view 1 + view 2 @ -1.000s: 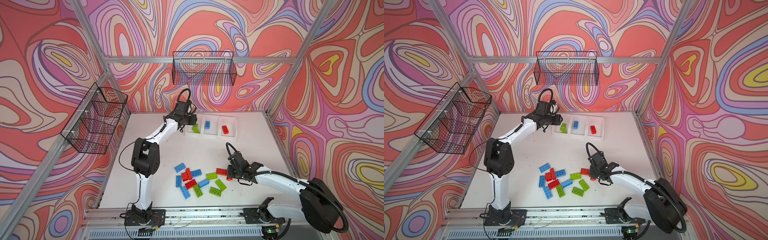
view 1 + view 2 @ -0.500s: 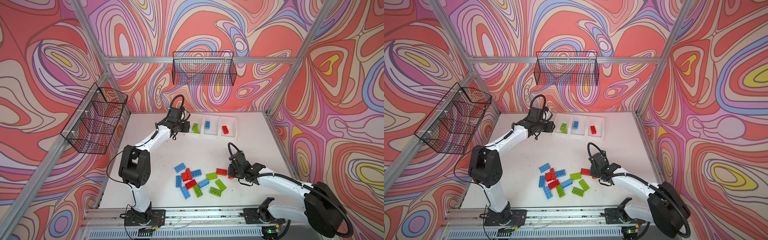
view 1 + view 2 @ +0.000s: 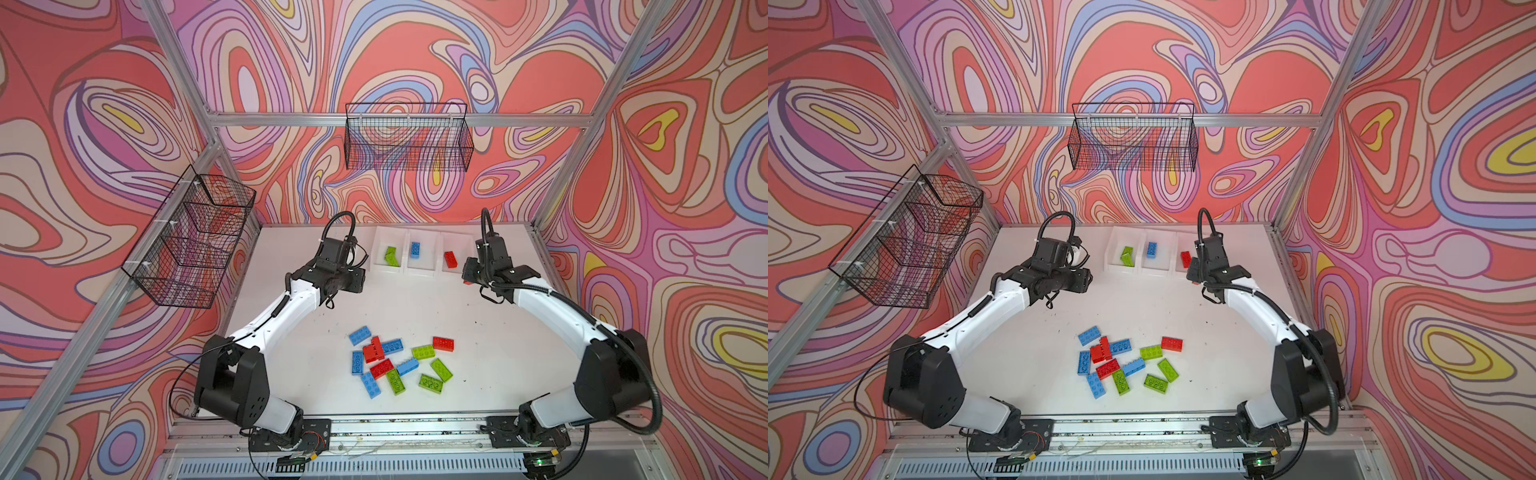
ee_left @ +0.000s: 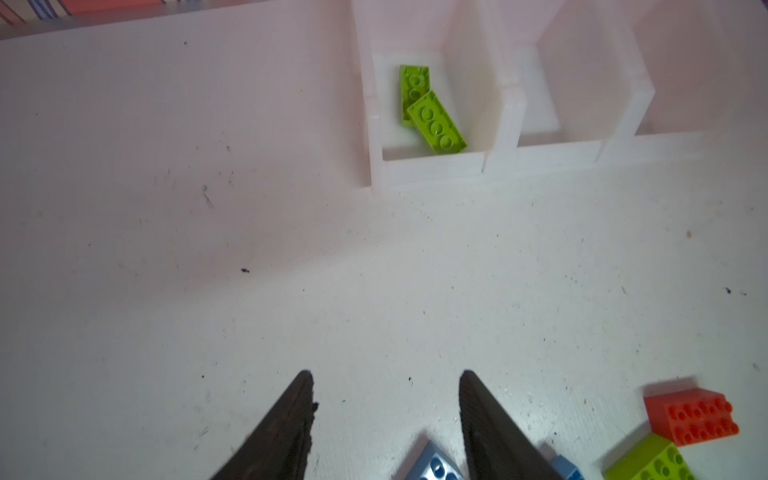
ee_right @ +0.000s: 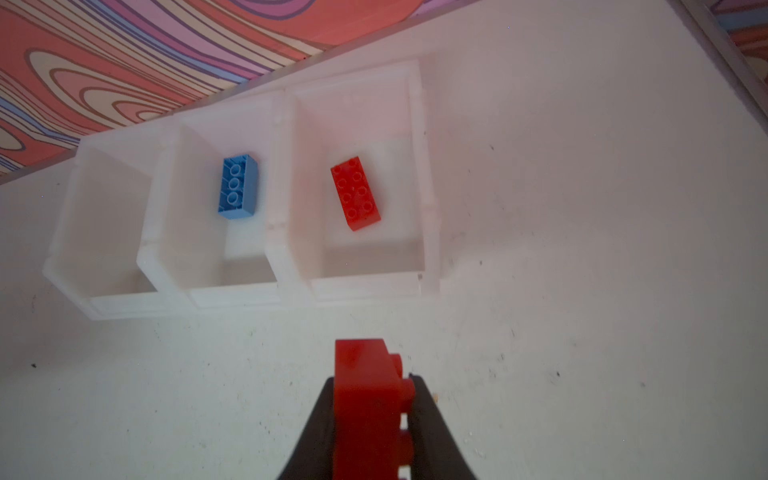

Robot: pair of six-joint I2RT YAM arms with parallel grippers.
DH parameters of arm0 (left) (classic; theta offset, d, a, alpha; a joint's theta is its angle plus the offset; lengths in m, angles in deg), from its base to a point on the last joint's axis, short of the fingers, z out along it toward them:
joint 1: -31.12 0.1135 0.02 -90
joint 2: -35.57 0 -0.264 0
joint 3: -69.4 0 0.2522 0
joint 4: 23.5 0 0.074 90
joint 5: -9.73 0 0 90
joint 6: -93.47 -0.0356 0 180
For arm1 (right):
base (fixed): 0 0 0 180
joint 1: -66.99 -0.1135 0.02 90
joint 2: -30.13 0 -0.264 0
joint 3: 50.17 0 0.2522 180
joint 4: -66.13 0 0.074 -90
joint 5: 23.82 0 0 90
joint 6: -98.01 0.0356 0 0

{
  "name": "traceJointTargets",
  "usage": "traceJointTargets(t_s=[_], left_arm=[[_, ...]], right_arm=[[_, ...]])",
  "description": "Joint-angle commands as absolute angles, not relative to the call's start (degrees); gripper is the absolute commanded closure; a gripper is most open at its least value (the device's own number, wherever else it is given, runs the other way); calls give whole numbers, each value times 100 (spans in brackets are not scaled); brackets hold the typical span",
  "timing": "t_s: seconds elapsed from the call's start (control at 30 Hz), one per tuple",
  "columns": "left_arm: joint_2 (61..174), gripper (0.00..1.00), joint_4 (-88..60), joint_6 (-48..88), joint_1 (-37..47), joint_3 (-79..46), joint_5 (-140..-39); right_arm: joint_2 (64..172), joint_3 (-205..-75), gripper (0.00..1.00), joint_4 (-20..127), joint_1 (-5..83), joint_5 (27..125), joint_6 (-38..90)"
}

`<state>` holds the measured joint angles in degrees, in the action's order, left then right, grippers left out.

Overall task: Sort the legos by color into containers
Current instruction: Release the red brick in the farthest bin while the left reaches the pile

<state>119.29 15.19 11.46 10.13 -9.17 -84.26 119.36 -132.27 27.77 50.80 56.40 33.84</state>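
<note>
The red lego's container stands outward and below, so my right gripper must move outward, lower over its bottom, where another red lego already lies, and release the matching lego.
Three joined white containers (image 3: 419, 272) stand at the back of the table. The left one holds two green legos (image 3: 390, 255), the middle one a blue one (image 3: 414, 249), the right one a red one (image 3: 450, 259). A mixed pile of red, blue and green legos (image 3: 399, 365) lies at the front middle. My right gripper (image 5: 372, 382) is shut on a red brick (image 5: 365, 399), held above the table just in front of the right container (image 5: 365, 286). My left gripper (image 4: 385, 374) is open and empty, above bare table left of the containers.
Black wire baskets hang on the back wall (image 3: 409, 141) and the left wall (image 3: 191, 245). Aluminium posts frame the corners. A metal rail (image 3: 395, 419) runs along the table's front edge. In the left wrist view, pile bricks (image 4: 690, 415) lie beneath and beside the fingers.
My right arm lifted a red brick off the pile and carried it back to the right container. My left arm drew back from the green container toward the left.
</note>
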Motion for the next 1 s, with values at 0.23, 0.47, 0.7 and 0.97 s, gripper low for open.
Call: traceJointTargets(t_s=[0.23,0.47,0.7,0.97], left_arm=[[11184,38,2057,471,1012,-134,-8630],[11168,38,2185,-45,1003,44,-8679],[11045,37,2143,-453,1004,199,-8949],[10997,37,2162,-799,977,361,-9023]], right_arm=[[14058,-14748,89,3089,5461,5839,2411],[14935,-15649,89,2950,5556,5424,2003],[15478,-16352,87,2755,5628,5174,1663],[15915,-16884,78,2586,5649,5192,1463]])
